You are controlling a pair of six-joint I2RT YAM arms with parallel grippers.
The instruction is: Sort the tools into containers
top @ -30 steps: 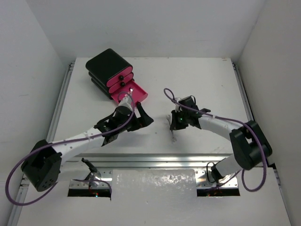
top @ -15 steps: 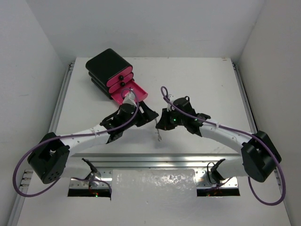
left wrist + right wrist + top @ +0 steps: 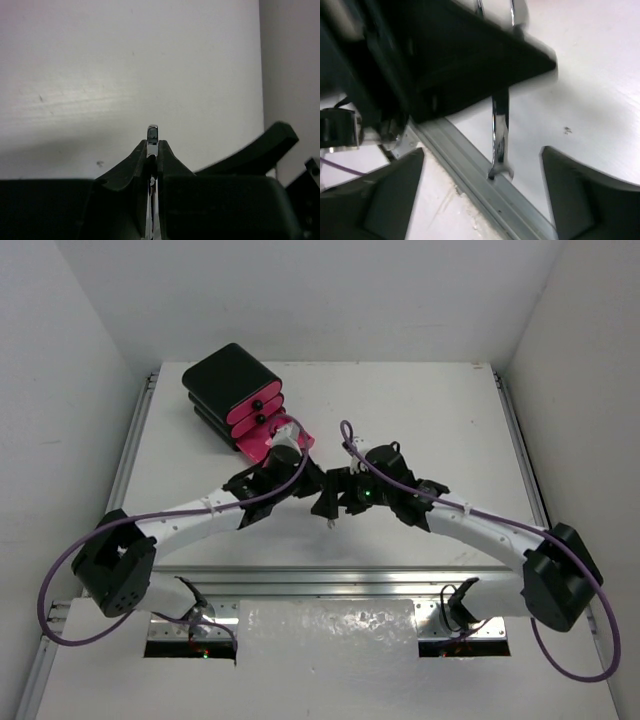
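Note:
The left gripper will next swing outward, turn down over the pink lowest drawer (image 3: 257, 442) and let go of the wrench inside, because that drawer is already pulled out.
A thin silver wrench (image 3: 500, 125) is held level above the white table, and my left gripper (image 3: 153, 145) is shut on its shaft. The wrench's far tip (image 3: 152, 132) pokes out between the fingers. My right gripper (image 3: 481, 152) is open, with a finger on each side of the wrench's near end and touching neither. From above, the left gripper (image 3: 320, 496) and the right gripper (image 3: 342, 496) meet at mid-table, with the wrench (image 3: 328, 522) just below them. The black box (image 3: 228, 380) of pink drawers (image 3: 255, 412) stands at the back left, and its lowest drawer (image 3: 296, 438) is pulled out.
A grey metal rail (image 3: 330, 580) runs along the table's near edge, and the same rail (image 3: 470, 172) lies under the wrench's near end. White walls close in the table on three sides. Purple cables loop off both arms.
The arms came together at mid-table. My right gripper, which carried the wrench, has opened. My left gripper has shut on the wrench.

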